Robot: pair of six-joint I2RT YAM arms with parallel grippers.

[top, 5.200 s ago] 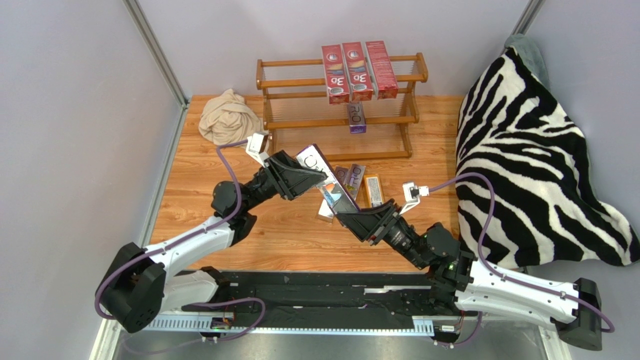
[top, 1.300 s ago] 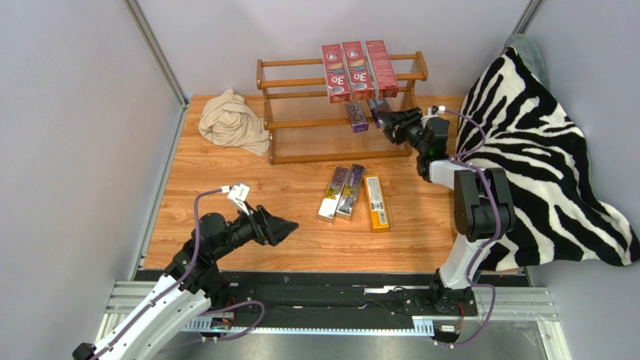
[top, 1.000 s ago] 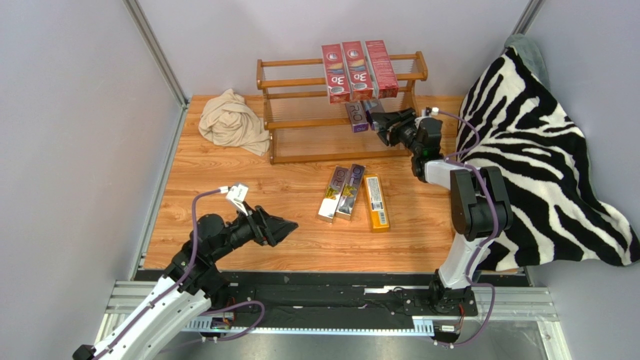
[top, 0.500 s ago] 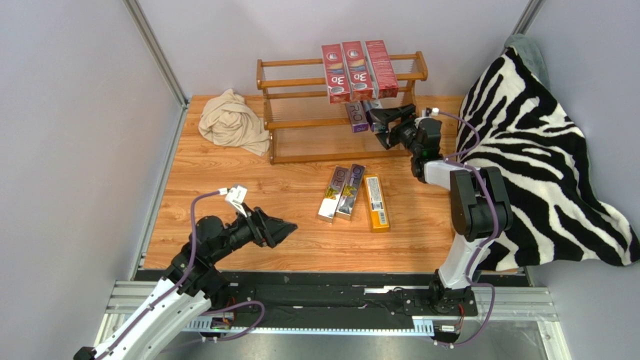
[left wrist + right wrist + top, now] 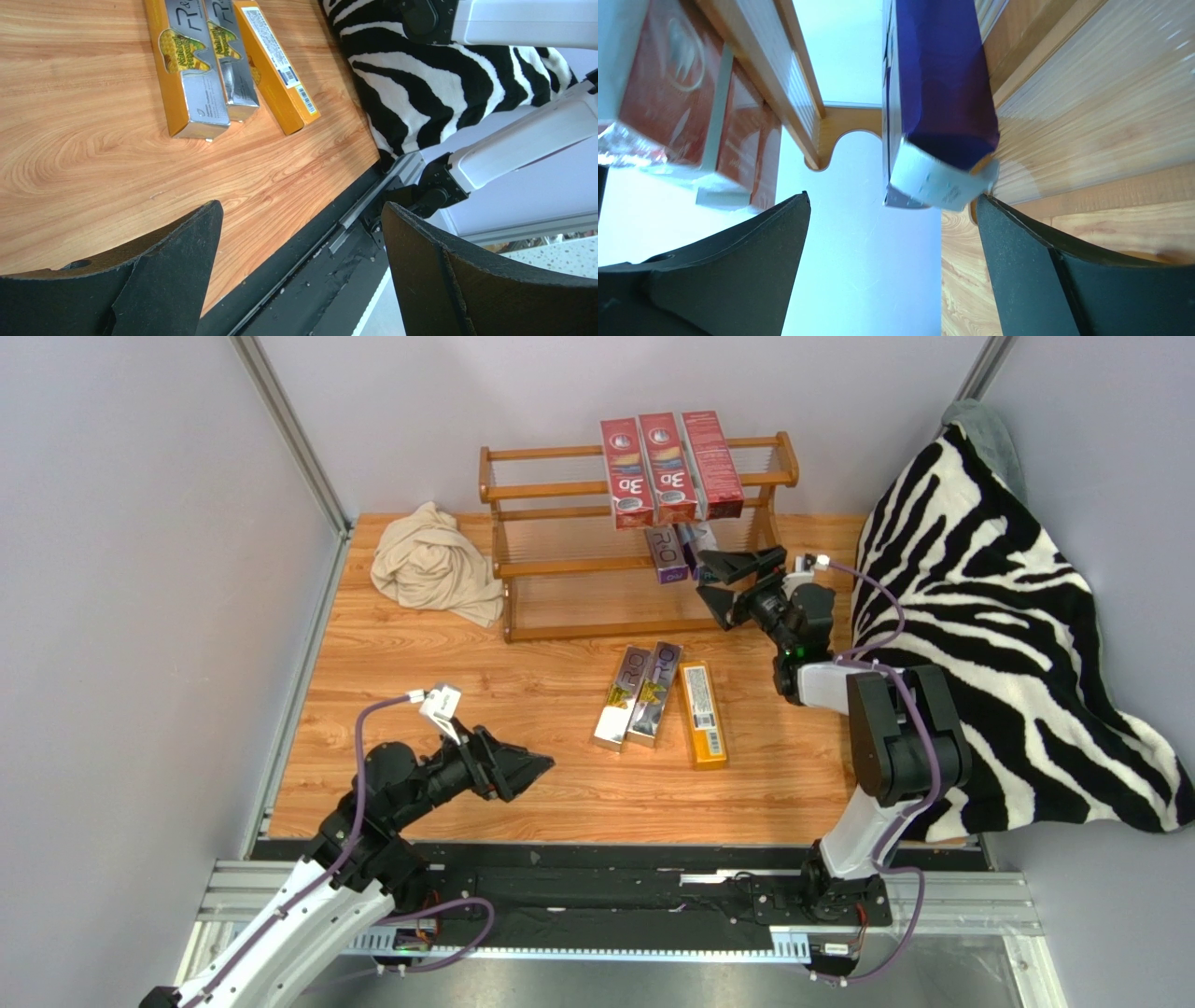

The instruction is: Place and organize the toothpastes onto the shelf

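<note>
The robot's right gripper will next move back, point its fingers down and go down around the orange toothpaste's near end [image 5: 713,745], which lies back and below it, clear of the silver ones.
The brown shelf [image 5: 561,567] stands at the back of the table. Three red toothpastes [image 5: 671,469] lie across its top tier. Two purple-silver toothpastes [image 5: 665,553] rest on the middle tier. My right gripper [image 5: 713,583] is open just in front of the right one [image 5: 938,91], whose end lies free between my spread fingers [image 5: 892,203]. Two silver toothpastes [image 5: 623,697] and an orange one [image 5: 703,711] lie side by side on the table, also seen in the left wrist view [image 5: 188,70]. My left gripper [image 5: 540,763] hangs open and empty over the near left of the table.
A crumpled beige cloth [image 5: 432,560] lies left of the shelf. A zebra-striped blanket [image 5: 1010,644] covers the right side, right beside the right arm. Grey walls close the back and left. A black rail [image 5: 330,280] runs along the table's near edge.
My right gripper has opened, let go of the purple-silver carton on the middle tier and drawn back a little. The left arm has moved down and back.
</note>
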